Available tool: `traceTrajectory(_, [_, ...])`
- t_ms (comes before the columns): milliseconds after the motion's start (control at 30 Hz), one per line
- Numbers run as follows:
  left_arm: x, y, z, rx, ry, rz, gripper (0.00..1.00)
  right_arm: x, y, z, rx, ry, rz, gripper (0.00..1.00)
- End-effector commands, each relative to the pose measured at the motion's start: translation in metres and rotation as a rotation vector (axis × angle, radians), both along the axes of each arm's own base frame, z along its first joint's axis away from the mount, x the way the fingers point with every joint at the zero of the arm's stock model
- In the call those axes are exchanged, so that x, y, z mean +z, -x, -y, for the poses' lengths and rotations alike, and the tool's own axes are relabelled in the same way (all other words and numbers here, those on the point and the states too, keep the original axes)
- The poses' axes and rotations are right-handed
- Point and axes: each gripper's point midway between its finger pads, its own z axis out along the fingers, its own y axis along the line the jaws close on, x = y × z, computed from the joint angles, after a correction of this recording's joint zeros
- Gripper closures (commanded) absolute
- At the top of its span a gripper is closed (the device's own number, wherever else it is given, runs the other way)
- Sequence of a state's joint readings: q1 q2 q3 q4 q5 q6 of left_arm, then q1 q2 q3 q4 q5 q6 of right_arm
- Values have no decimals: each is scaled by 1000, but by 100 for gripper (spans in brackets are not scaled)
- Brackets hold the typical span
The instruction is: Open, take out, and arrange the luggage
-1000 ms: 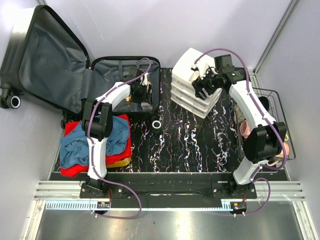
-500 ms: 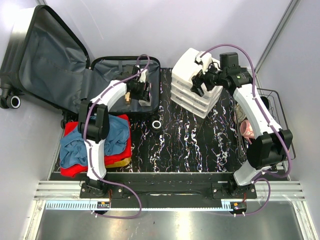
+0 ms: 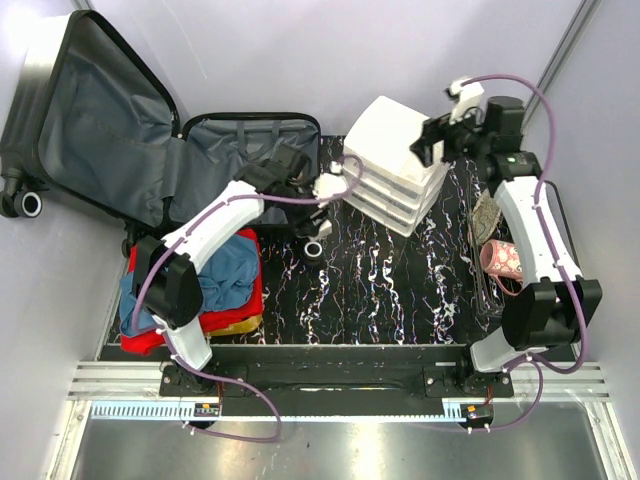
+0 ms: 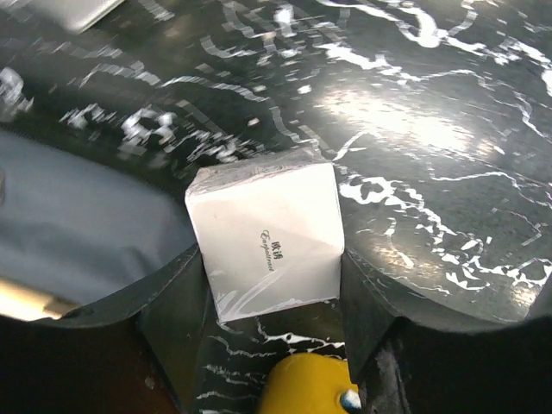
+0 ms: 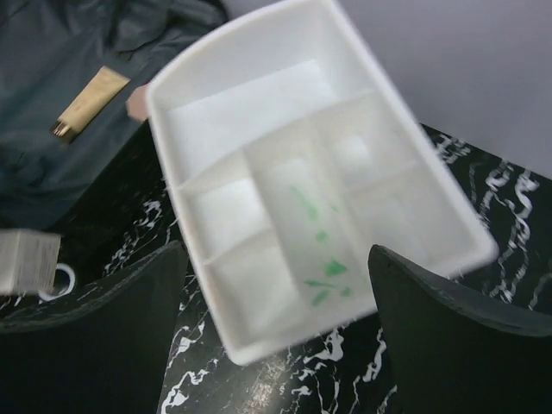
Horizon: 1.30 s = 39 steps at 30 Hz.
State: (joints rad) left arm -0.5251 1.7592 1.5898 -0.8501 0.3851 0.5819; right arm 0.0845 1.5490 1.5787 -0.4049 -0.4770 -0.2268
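My left gripper is above a spot with bare tabletop to its right in the top view, back and down, so it next needs to move that way and release the white box [image 4: 267, 237].
The luggage [image 3: 240, 150] lies open at the back left, its lid [image 3: 90, 120] leaning against the wall and its dark grey lining showing. My left gripper [image 3: 325, 188] is just right of the luggage's edge, above the black marbled table. It is shut on a small white box [image 4: 267, 237] with dark print. The box also shows in the top view [image 3: 327, 187]. My right gripper [image 3: 440, 140] hangs open and empty above the stack of white organizers [image 3: 395, 165]. The top compartmented tray [image 5: 310, 216] lies below its spread fingers [image 5: 86, 336].
A luggage wheel with a white ring [image 3: 314, 249] sticks out below the left gripper. Red and blue clothes [image 3: 200, 280] are piled at the left. A wire basket [image 3: 530, 200] with a pink item [image 3: 505, 258] stands at the right. A tan item [image 5: 90, 99] lies in the luggage.
My left gripper has moved right, out of the luggage, carrying the white box over the table. My right gripper has moved right and back, still above the organizer stack.
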Motion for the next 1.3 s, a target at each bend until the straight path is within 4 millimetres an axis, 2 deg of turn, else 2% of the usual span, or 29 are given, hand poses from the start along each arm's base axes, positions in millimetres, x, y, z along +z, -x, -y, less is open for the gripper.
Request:
traceTrajectory(0, [-35,34,29,-223,-103,0,84,30,12,28,-117,-103,21,5])
traceTrajectory(33, [-40,40,43,-257,-115,9,83,27,15,27,-114,-99,12,4])
traceTrajectory(100, [-55,36,60,-275,-151,14,83,21,25,27,-102,-93,-14,4])
traceTrajectory(133, [-60,42,71,-308,-161,19,83,19,29,26,-97,-90,-22,4])
traceTrajectory(167, [-64,40,79,-315,-163,40,82,17,32,26,-94,-90,-29,4])
traceTrajectory(233, [-77,48,90,-349,-176,49,79,14,41,25,-81,-83,-38,4])
traceTrajectory(267, [-79,44,96,-352,-175,82,77,13,44,24,-68,-78,-45,4])
traceTrajectory(300, [-88,48,95,-366,-192,75,76,9,50,23,-56,-66,-63,4])
traceTrajectory(433, [-103,49,93,-370,-215,83,46,-3,67,21,-16,-37,-112,3])
traceTrajectory(500, [-100,50,93,-367,-206,86,17,-10,75,20,-4,-35,-134,2])
traceTrajectory(533, [-94,50,93,-366,-191,84,1,-12,77,19,3,-34,-138,2])
traceTrajectory(567, [-88,54,94,-372,-164,69,1,-12,80,18,17,-28,-138,1])
traceTrajectory(600, [-65,54,97,-360,-118,88,1,-14,85,14,61,-12,-129,1])
traceTrajectory(633, [-52,52,96,-345,-82,91,1,-11,88,13,84,-5,-114,1])
traceTrajectory(667, [-36,57,98,-352,-24,71,1,-11,92,10,116,4,-106,0])
traceTrajectory(700, [-1,56,98,-329,49,100,1,-13,103,3,208,24,-103,0])
traceTrajectory(733, [17,50,90,-298,94,99,1,-15,109,-3,266,34,-102,0])
traceTrajectory(767, [34,55,88,-304,157,80,1,-15,112,-7,296,33,-104,1])
traceTrajectory(800, [67,56,82,-285,222,112,1,-20,117,-13,349,30,-114,1])
traceTrajectory(833, [81,48,69,-246,251,119,1,-21,124,-22,416,34,-105,1])
traceTrajectory(900, [114,50,54,-207,320,139,1,-32,130,-37,498,91,-84,2])
traceTrajectory(933, [122,40,37,-158,335,149,1,-38,139,-57,569,120,-74,2])
traceTrajectory(967, [128,39,29,-138,353,142,1,-44,142,-66,606,147,-66,2])
traceTrajectory(1000, [139,29,12,-79,369,156,1,-57,144,-74,655,185,-54,2])
traceTrajectory(1067, [145,20,-5,-21,375,155,1,-73,153,-99,745,214,-45,2])
traceTrajectory(1100, [149,9,-20,38,381,159,1,-93,151,-106,784,252,-53,2])
traceTrajectory(1167, [152,0,-31,88,395,149,1,-115,156,-124,860,292,-57,3])
traceTrajectory(1200, [157,-8,-40,135,408,149,1,-137,152,-129,885,326,-68,4])
traceTrajectory(1267, [161,-14,-48,172,426,146,1,-155,153,-139,922,364,-62,4])
